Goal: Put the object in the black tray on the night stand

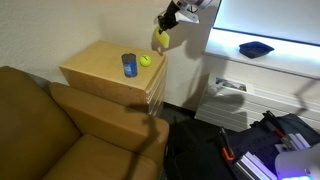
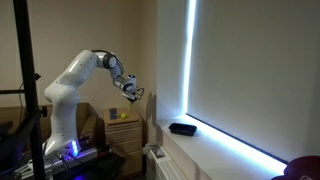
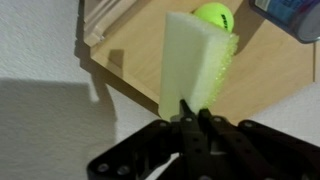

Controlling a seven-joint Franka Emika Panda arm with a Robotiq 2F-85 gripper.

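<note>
Next, my gripper lowers over the night stand's edge toward the ball and releases the object there, since the bare wood [image 1: 153, 58] [image 3: 150, 45] beside the ball lies below my gripper.
My gripper [image 1: 166, 22] is shut on the object [image 1: 161, 39], a pale yellow-green oblong piece that hangs below the fingers, just beyond the far edge of the night stand [image 1: 100, 68]. In the wrist view the object [image 3: 195, 65] stands out from the closed fingers [image 3: 190, 118] over the night stand's corner [image 3: 265, 85]. The black tray [image 1: 256, 49] lies on the white ledge, empty; it also shows in an exterior view [image 2: 182, 128]. The arm shows in an exterior view with the gripper [image 2: 131, 93] above the night stand [image 2: 124, 128].
A round yellow-green ball [image 1: 145, 60] and a blue can [image 1: 129, 65] stand on the night stand top; both show in the wrist view, ball [image 3: 214, 15] and can [image 3: 292, 15]. A brown sofa [image 1: 60, 130] sits in front. Clamps and cables [image 1: 260, 150] lie around the robot's base.
</note>
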